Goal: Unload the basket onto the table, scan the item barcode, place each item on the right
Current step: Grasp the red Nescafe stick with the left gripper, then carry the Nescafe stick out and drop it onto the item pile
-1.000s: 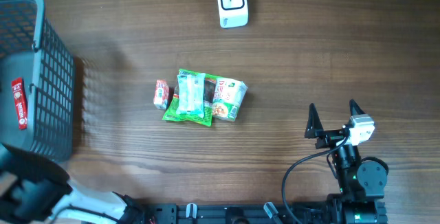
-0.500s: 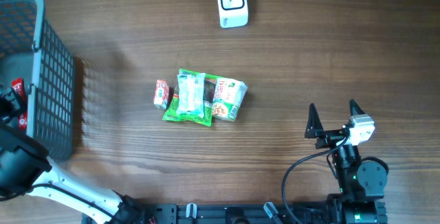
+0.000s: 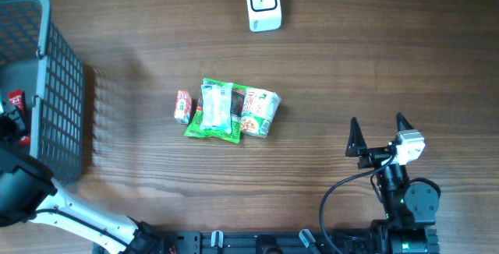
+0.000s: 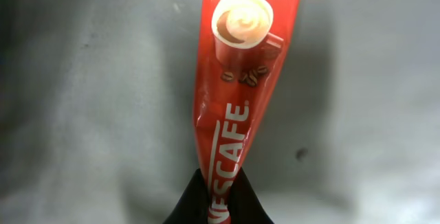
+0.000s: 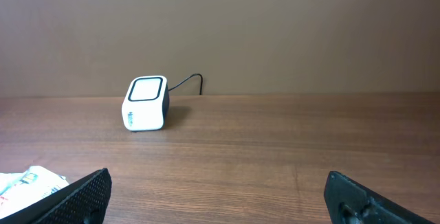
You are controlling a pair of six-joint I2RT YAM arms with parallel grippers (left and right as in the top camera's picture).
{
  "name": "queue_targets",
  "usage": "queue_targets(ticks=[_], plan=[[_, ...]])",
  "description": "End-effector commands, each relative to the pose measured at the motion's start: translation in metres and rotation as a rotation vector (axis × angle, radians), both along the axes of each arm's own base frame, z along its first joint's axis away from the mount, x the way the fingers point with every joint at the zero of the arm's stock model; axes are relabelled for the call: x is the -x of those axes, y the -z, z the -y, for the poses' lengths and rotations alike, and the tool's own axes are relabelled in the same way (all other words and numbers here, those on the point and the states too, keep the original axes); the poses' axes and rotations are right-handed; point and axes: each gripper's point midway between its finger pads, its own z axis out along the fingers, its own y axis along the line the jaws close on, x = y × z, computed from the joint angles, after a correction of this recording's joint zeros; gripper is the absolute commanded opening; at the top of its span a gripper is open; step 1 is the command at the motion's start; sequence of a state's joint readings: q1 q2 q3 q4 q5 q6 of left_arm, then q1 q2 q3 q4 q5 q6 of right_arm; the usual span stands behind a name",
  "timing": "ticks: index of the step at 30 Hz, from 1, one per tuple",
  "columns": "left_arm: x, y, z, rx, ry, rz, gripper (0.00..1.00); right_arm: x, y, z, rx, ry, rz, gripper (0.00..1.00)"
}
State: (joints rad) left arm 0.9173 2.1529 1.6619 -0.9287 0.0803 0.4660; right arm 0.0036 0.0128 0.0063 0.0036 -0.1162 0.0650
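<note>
I will lift my left gripper over the mesh side of the basket and move it across to the snack packets, which lie to its right in the overhead view. Then I will lower it to let go.
A red Nescafe coffee sachet (image 4: 240, 80) lies on the grey floor of the basket (image 4: 82, 114), and my left gripper (image 4: 218, 203) is shut on its near end, the dark fingers (image 4: 189, 207) pinching it from both sides. From overhead only red slivers of the sachet (image 3: 15, 98) show beside the left arm (image 3: 17, 180) inside the basket (image 3: 66, 75). No barcode shows on the sachet. The white scanner (image 3: 263, 3) stands at the table's far edge. My right gripper (image 3: 380, 133) is open and holds nothing at the lower right, facing the scanner (image 5: 145, 103).
A pile of snack packets (image 3: 226, 110) with a small red box (image 3: 182, 107) lies mid-table; its edge shows in the right wrist view as a white packet (image 5: 27, 179). The basket's mesh wall (image 3: 70, 106) rises between the left gripper and the table.
The left arm has come down into the basket and covered the sachet, and its gripper has shut on the sachet's end. The right arm has not moved.
</note>
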Motion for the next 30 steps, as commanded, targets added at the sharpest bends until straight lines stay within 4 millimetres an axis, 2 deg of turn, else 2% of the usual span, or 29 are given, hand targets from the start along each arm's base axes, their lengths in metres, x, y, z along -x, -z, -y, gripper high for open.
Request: queue_targets(ticks=[1,5,9,11,14,15,17,18,21,24,25,27,29,30], plan=[[-0.018,-0.069,-0.006,-0.079,-0.037,0.148,0.04,0.001,-0.002,-0.002,0.01,-0.014,0.01,1.0],[-0.03,-0.167,0.003,-0.187,-0.037,0.361,0.04,0.001,-0.002,-0.002,0.01,-0.014,0.01,1.0],[-0.028,-0.255,0.038,-0.249,-0.023,0.565,0.04,0.001,-0.002,-0.002,0.01,-0.014,0.01,1.0],[-0.025,-0.285,0.064,-0.258,0.007,0.625,0.04,0.001,-0.002,-0.002,0.01,-0.014,0.01,1.0],[-0.023,-0.309,0.101,-0.253,0.068,0.666,0.04,0.001,-0.002,-0.002,0.01,-0.014,0.01,1.0],[-0.022,-0.313,0.112,-0.251,0.086,0.671,0.04,0.001,-0.002,-0.002,0.01,-0.014,0.01,1.0],[-0.023,-0.321,0.147,-0.218,0.152,0.679,0.04,0.001,-0.002,-0.002,0.01,-0.014,0.01,1.0],[-0.025,-0.32,0.175,-0.166,0.217,0.677,0.04,0.001,-0.002,-0.002,0.01,-0.014,0.01,1.0],[-0.029,-0.308,0.239,-0.028,0.354,0.631,0.04,0.001,-0.002,-0.002,0.01,-0.014,0.01,1.0],[-0.031,-0.286,0.289,0.085,0.476,0.545,0.04,0.001,-0.002,-0.002,0.01,-0.014,0.01,1.0],[-0.033,-0.279,0.3,0.111,0.505,0.521,0.04,0.001,-0.002,-0.002,0.01,-0.014,0.01,1.0],[-0.036,-0.255,0.331,0.178,0.589,0.455,0.04,0.001,-0.002,-0.002,0.011,-0.014,0.01,1.0],[-0.039,-0.233,0.353,0.224,0.648,0.4,0.04,0.001,-0.002,-0.002,0.01,-0.014,0.01,1.0],[-0.04,-0.215,0.368,0.255,0.687,0.358,0.04,0.001,-0.002,-0.002,0.01,-0.014,0.01,1.0]])
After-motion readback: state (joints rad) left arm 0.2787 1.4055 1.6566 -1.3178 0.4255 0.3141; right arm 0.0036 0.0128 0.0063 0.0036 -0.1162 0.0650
